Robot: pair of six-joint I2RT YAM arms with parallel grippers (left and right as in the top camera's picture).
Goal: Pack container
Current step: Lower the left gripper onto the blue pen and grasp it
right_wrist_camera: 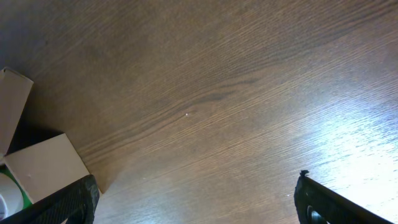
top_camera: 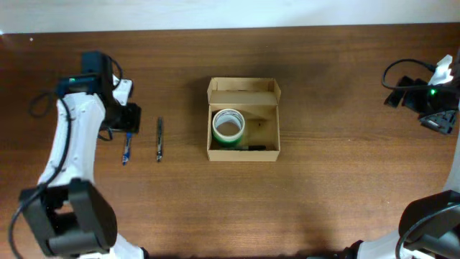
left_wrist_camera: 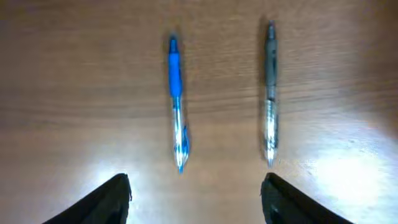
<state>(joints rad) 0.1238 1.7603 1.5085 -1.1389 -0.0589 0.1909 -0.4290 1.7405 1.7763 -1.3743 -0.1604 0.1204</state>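
Note:
Next, my left gripper comes down onto the blue pen, open fingers on either side of the pen's clear body [top_camera: 126, 151] [left_wrist_camera: 179, 132], because the blue pen lies lengthwise between them.
The tan cardboard container [top_camera: 243, 119] stands open at the table's middle, lid flap folded back. Inside lie a green-and-white tape roll [top_camera: 228, 127] and a dark item [top_camera: 253, 147] along the front wall. A blue pen [top_camera: 127, 147] and a grey pen [top_camera: 159, 138] lie side by side left of the box. My left gripper [top_camera: 123, 115] is open and empty just above the blue pen; its wrist view shows the blue pen [left_wrist_camera: 176, 102] and the grey pen [left_wrist_camera: 270, 93] ahead of the jaws [left_wrist_camera: 196, 199]. My right gripper [top_camera: 435, 108] is open and empty at the far right.
The right wrist view shows bare wood between the jaws [right_wrist_camera: 196, 199] and a corner of the container [right_wrist_camera: 43, 165] with the tape roll's edge [right_wrist_camera: 9, 193] at lower left. Cables hang by the right arm [top_camera: 402, 79].

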